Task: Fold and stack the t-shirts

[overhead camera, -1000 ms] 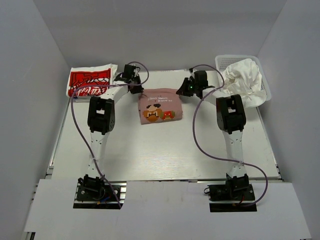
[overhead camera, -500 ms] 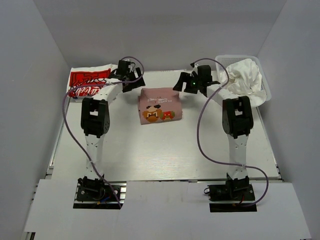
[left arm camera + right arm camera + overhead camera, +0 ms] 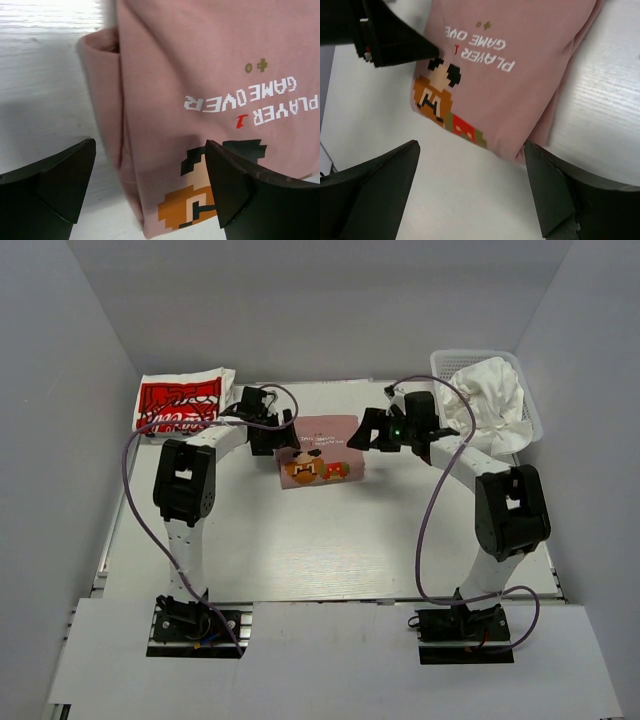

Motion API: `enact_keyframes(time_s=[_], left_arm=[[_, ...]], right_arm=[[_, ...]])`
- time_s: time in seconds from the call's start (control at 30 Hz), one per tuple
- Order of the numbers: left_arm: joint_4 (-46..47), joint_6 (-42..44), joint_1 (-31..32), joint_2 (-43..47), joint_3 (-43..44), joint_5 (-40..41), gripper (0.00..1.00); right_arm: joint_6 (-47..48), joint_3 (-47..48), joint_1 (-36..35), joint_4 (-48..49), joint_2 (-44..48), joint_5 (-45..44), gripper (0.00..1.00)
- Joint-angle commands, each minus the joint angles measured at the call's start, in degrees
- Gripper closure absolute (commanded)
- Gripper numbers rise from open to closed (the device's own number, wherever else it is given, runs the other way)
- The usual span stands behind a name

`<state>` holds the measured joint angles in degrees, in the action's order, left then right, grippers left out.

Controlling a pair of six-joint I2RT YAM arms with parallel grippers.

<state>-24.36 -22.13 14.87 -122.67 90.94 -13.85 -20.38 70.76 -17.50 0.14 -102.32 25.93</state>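
Observation:
The left gripper moves down onto the dusty-pink t-shirt's folded side edge (image 3: 279, 457) (image 3: 128, 162) next and closes, as that edge lies directly below the gripper, between its spread fingers.
A dusty-pink t-shirt (image 3: 322, 443) lies folded flat at the table's middle back, its cartoon print (image 3: 318, 469) facing up. My left gripper (image 3: 266, 437) hangs open over the shirt's left folded edge (image 3: 107, 115), the cloth lying loose below its spread fingers (image 3: 55, 185). My right gripper (image 3: 366, 436) stands open at the shirt's right side, with bare table and the shirt's corner (image 3: 520, 145) under it. A folded white t-shirt with a red logo (image 3: 181, 403) rests at the back left. Crumpled white t-shirts (image 3: 487, 392) fill the basket.
The white mesh basket (image 3: 440, 361) stands at the back right corner, against the grey wall. Grey walls close in the table (image 3: 320, 550) on three sides. Purple cables loop from both arms over the tabletop.
Both grippers have opened and let go of the pink shirt's far corners. The arms have drawn toward me along its left and right sides. The shirt lies still.

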Motion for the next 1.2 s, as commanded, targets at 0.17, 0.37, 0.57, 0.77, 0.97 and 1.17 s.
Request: enact_keyframes(time_s=[0.17, 0.37, 0.57, 0.77, 0.97, 1.17], left_arm=[[-1.0, 2.0, 1.8, -7.7, 5.5, -9.5, 0.37], [-1.6, 2.7, 2.9, -8.3, 6.7, -7.3, 1.0], [-6.4, 9.5, 2.9, -2.7, 13.6, 0.0, 1.0], [-13.8, 21.0, 1.8, 4.5, 20.6, 1.7, 1.0], [-19.9, 30.8, 1.3, 6.8, 25.2, 9.5, 1.0], [-22.3, 40.1, 0.8, 7.4, 28.1, 17.0, 1.0]], right_arm=[[-0.6, -8.5, -0.5, 5.3, 9.6, 2.0, 0.09], [-2.0, -10.8, -0.4, 6.9, 10.0, 2.8, 0.09], [-1.0, -14.3, -0.1, 6.6, 13.4, 1.6, 0.09], [1.8, -17.1, -0.3, 5.8, 16.3, -1.9, 0.09], [2.7, -16.0, -0.3, 4.0, 15.9, -4.1, 0.09], [2.6, -16.4, -0.3, 4.1, 16.4, -4.7, 0.09]])
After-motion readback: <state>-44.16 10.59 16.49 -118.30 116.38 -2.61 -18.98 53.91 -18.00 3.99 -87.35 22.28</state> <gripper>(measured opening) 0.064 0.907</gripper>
